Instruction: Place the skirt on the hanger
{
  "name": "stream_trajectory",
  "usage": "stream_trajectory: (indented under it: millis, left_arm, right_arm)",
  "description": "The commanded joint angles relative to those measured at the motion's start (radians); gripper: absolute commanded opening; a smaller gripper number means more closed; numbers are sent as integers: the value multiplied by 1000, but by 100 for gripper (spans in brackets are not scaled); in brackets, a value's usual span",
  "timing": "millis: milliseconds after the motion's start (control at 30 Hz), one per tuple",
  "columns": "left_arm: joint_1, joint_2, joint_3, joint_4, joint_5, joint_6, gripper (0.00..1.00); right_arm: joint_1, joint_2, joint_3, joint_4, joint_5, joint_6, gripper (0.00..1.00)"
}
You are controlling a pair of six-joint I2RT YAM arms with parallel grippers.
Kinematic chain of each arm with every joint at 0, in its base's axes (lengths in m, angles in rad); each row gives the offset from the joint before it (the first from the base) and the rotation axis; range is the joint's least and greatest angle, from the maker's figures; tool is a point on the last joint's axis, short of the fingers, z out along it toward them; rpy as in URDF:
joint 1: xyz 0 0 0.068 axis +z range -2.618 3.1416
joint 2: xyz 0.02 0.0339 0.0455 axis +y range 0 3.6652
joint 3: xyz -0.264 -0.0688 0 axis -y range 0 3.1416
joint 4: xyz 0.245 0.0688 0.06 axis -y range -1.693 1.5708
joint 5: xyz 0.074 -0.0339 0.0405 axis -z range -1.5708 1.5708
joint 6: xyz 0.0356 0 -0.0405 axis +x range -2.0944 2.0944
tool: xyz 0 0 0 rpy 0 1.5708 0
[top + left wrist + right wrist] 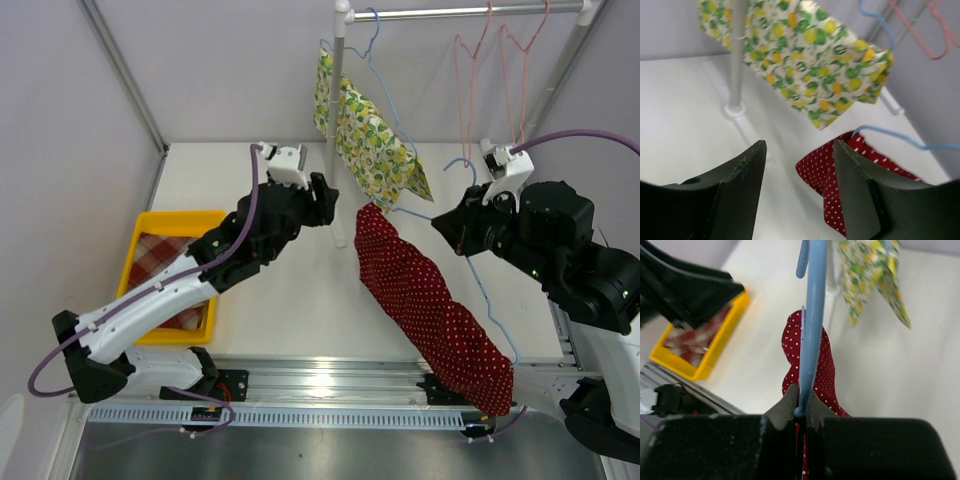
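The right gripper will carry the hanger it holds outward, hook it on the bar and release it there, because the bare bar [412, 14] between the blue and pink hangers is outward of the gripper.
The red white-dotted skirt [425, 300] hangs draped along a pale blue wire hanger [490, 300], slanting from the table's middle down toward the front rail. My right gripper [462, 228] is shut on the hanger's wire near its hook. In the right wrist view the hanger [812, 315] runs up from the pinched gripper [802, 401] with the skirt [826, 371] below. My left gripper [333, 203] stands open just left of the skirt's upper end. In its wrist view the open gripper [800, 170] holds nothing, and the skirt's corner [822, 172] and the hanger wire [890, 134] lie beyond the right finger [865, 195].
A lemon-print garment [365, 140] hangs on another blue hanger from the rack's rail [460, 12], beside the white upright pole [338, 130]. Two pink hangers [505, 60] hang further right. A yellow bin [150, 225] with checked cloth sits at the left.
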Motion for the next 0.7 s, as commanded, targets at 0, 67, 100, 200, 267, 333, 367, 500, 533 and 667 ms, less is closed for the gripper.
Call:
stream_trajectory:
  millis: [0, 67, 100, 200, 267, 333, 367, 500, 533, 667]
  left_arm:
    - [8, 72, 96, 82, 131, 33, 62]
    - [10, 101, 106, 100, 151, 19, 62]
    - [10, 108, 106, 106, 157, 18, 61]
    - [11, 131, 115, 105, 176, 12, 62]
    - [13, 133, 113, 97, 183, 12, 62]
    - [17, 127, 103, 92, 183, 12, 62]
    - [19, 115, 90, 92, 185, 12, 62]
    - [33, 76, 46, 88, 193, 7, 62]
    - [34, 72, 40, 86, 196, 7, 62]
    - [43, 44, 9, 71, 205, 7, 62]
  right_arm:
    - [-3, 13, 38, -163, 154, 59, 0]
    - [-5, 23, 39, -206, 200, 65, 0]
    - [-6, 30, 41, -213, 211, 64, 0]
    - [-14, 50, 47, -225, 274, 55, 0]
    - [-25, 59, 57, -213, 292, 41, 0]
    - [-43, 68, 62, -196, 312, 10, 0]
    - [-49, 73, 64, -178, 326, -1, 0]
    - [-117, 105, 51, -124, 372, -67, 0]
    - [-140, 109, 51, -112, 367, -91, 0]
    - [-259, 113, 42, -20, 289, -143, 0]
